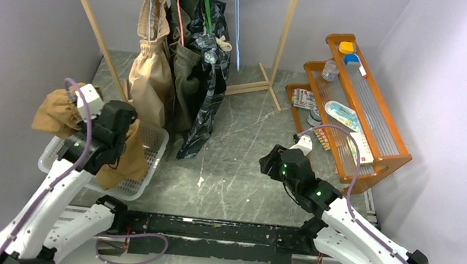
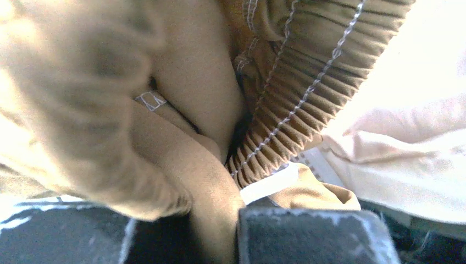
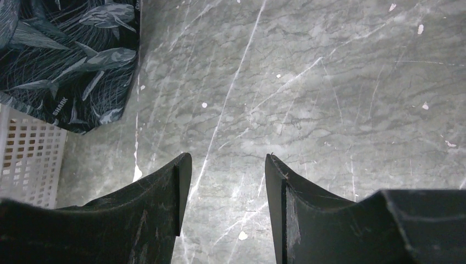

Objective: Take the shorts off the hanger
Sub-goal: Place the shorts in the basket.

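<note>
The tan brown shorts [image 1: 59, 114] are still bunched above the white basket's rim, so next my left gripper will lower them into the side of the basket by the wall.
Three shorts hang from hangers on the wooden rack: light beige shorts [image 1: 149, 77], olive green shorts [image 1: 184, 84] and dark patterned shorts [image 1: 209, 97] [image 3: 66, 55]. An empty blue hanger [image 1: 236, 21] hangs to their right. My left gripper [image 1: 116, 134] [image 2: 217, 236] is shut on the tan brown shorts [image 1: 59, 114] [image 2: 192, 110], which drape over it above the white basket [image 1: 154, 143]. Its gathered elastic waist [image 2: 297, 110] fills the left wrist view. My right gripper [image 1: 273, 162] [image 3: 228, 165] stands open over the bare marble table, with nothing between its fingers.
The white basket [image 3: 27, 159] sits at the left, just under the hanging shorts. An orange tiered shelf [image 1: 376, 121] with small items stands at the right. The rack's wooden legs [image 1: 265, 86] rest at the back of the table. Walls close in on both sides.
</note>
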### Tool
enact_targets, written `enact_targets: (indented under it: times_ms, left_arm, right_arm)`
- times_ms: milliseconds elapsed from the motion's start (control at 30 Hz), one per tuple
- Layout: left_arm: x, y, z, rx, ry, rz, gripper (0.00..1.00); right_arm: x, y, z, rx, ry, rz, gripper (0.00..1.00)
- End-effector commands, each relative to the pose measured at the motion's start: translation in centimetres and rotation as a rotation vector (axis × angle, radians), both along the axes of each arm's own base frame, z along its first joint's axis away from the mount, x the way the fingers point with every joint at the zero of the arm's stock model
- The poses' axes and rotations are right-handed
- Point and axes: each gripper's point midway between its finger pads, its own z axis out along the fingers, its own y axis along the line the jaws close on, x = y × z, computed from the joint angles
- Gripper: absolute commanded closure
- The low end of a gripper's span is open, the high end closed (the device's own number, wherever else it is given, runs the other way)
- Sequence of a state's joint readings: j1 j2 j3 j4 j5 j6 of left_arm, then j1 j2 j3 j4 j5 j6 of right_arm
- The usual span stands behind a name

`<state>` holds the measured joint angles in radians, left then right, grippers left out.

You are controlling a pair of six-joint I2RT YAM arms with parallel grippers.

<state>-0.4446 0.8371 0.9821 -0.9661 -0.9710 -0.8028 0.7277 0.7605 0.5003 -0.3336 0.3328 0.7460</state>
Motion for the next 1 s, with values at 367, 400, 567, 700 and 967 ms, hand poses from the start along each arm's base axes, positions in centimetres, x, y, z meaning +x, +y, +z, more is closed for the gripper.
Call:
enact_targets:
  times_ms: [367,400,567,700,967]
  left_arm:
    - [3.3,1.9,-6.6,-0.248,0.056,-0.043,0.93]
    - [3.2,2.1,-7.3,-0.261,0.063,-0.036,0.93]
    - [2.8,4.2,-8.1,-0.322,0.061,0.067,0.93]
    - [1.8,6.0,-7.8,-0.349,0.022,0.146,0.93]
    - [-0.2,7.5,-9.3,-0.382,-0.048,0.273,0.92]
  right_arm:
    - [-0.3,0.1,0.7,0.031,0.005,0.000,0.45]
    - [-0.3,0.1,0.7,0.028,0.007,-0.001,0.45]
    - [-0.3,0.1,0.6,0.018,0.012,0.004,0.44]
    - [-0.2,0.5,0.9,0.033,0.013,0.011,0.44]
    - [-0.2,0.8,0.9,0.036,0.016,0.022,0.44]
